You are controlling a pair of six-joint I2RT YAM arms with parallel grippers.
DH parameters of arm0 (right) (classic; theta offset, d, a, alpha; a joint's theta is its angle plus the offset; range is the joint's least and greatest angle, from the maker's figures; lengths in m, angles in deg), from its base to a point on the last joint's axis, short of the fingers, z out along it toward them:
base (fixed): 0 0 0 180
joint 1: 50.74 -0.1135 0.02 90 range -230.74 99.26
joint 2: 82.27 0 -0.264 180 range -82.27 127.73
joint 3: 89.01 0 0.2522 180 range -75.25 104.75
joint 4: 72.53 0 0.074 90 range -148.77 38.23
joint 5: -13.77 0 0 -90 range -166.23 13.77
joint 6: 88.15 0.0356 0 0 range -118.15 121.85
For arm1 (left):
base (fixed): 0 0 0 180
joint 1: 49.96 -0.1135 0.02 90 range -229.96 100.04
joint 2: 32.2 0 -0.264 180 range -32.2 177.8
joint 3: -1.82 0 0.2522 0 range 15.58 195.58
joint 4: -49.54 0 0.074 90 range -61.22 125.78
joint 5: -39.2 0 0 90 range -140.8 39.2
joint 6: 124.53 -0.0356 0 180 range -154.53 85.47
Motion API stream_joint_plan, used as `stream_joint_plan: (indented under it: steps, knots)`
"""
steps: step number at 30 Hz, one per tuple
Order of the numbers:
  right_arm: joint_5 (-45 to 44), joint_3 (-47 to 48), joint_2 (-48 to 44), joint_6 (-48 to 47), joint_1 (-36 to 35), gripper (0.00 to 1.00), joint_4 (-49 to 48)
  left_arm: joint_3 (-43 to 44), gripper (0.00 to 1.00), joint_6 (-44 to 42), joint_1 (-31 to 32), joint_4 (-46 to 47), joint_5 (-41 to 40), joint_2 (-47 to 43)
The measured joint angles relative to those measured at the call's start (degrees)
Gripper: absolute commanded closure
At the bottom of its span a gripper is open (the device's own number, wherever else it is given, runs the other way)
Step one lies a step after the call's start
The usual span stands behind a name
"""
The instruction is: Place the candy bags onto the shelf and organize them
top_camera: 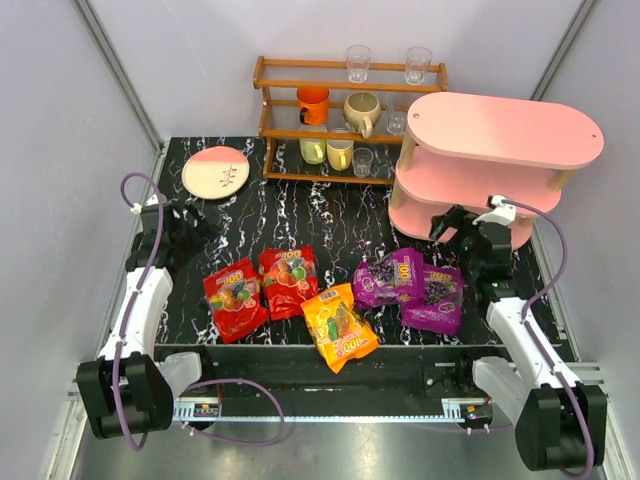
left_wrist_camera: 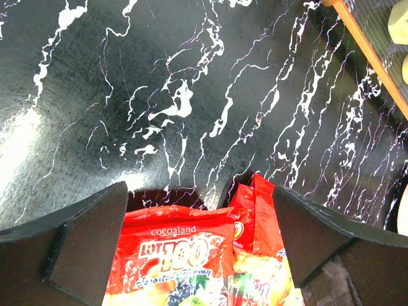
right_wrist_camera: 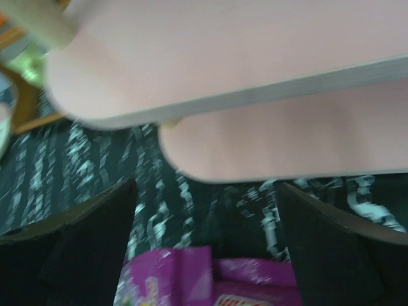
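The nearer red bag's edge facing the purple bags has room beside it on the marble, so my right gripper should next swing from the shelf, then tilt down onto that edge.
Five candy bags lie in a row at the table's near edge: two red [top_camera: 235, 298] [top_camera: 288, 280], one orange [top_camera: 339, 327], two purple [top_camera: 388, 278] [top_camera: 435, 298]. The pink shelf [top_camera: 500, 150] stands at the back right with nothing on it. My left gripper [top_camera: 195, 228] is open and empty, above the table just behind the red bags. In the left wrist view [left_wrist_camera: 199, 191] both red bags [left_wrist_camera: 172, 255] [left_wrist_camera: 258, 223] show between the fingers. My right gripper [top_camera: 446, 222] is open and empty, between the shelf's lower boards [right_wrist_camera: 287, 137] and the purple bags [right_wrist_camera: 191, 277].
A brown wooden rack [top_camera: 345, 110] of cups and glasses stands at the back centre, left of the shelf. A pink-and-cream plate [top_camera: 216, 172] lies at the back left. Grey walls close in both sides. The table is black marble [top_camera: 330, 215].
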Motion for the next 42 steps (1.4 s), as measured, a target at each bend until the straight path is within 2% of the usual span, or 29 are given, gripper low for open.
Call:
stream_joint_plan:
  steps: [3,7,10,14,22,31,33,34,35,36,38,39,42]
  knots:
    - [1.8,1.4,-0.5,2.2,-4.9,0.00,3.6,0.0,0.01,-0.1,0.0,-1.0,-0.7,-0.8]
    - [0.5,7.2,3.0,2.4,-17.1,0.00,7.0,0.0,0.01,-1.2,0.0,-2.7,-1.6,-2.7]
    - [-2.1,13.5,9.6,1.7,-27.6,0.00,7.6,0.0,0.01,-2.2,0.0,-3.8,-2.2,-3.7]
    - [-2.9,19.4,20.0,1.0,-36.7,0.00,7.1,0.0,0.01,-3.0,0.0,-4.7,-2.3,-3.8]
    - [1.6,27.0,37.8,1.0,-43.1,0.06,6.9,0.0,0.01,-3.3,0.0,-5.1,-1.0,-2.6]
    - [6.8,30.9,46.9,2.6,-47.3,0.14,7.1,0.0,0.01,-3.4,0.0,-5.7,-0.1,-2.5]
    - [7.5,32.0,48.3,2.8,-47.9,0.22,7.7,0.0,0.01,-3.5,0.0,-5.7,0.3,-2.5]
    - [7.6,32.6,49.1,2.9,-48.1,0.30,8.1,0.0,0.01,-3.5,0.0,-5.7,0.5,-2.5]
    - [7.6,33.5,50.1,3.0,-48.6,0.38,8.9,0.0,0.01,-3.5,-0.2,-5.7,1.1,-2.5]
    - [7.7,34.0,50.8,3.1,-49.0,0.54,9.4,0.0,0.01,-3.5,-0.3,-5.7,1.7,-2.4]
    - [7.6,34.3,51.7,3.3,-49.6,0.69,9.9,0.0,0.01,-3.4,-0.9,-5.6,2.8,-2.3]
    - [7.6,34.3,51.7,3.4,-49.7,0.81,10.1,0.0,0.01,-3.4,-1.2,-5.6,3.2,-2.2]
    - [7.9,34.7,51.7,3.7,-49.8,0.99,10.7,0.0,0.01,-3.4,-2.0,-5.2,4.3,-1.7]
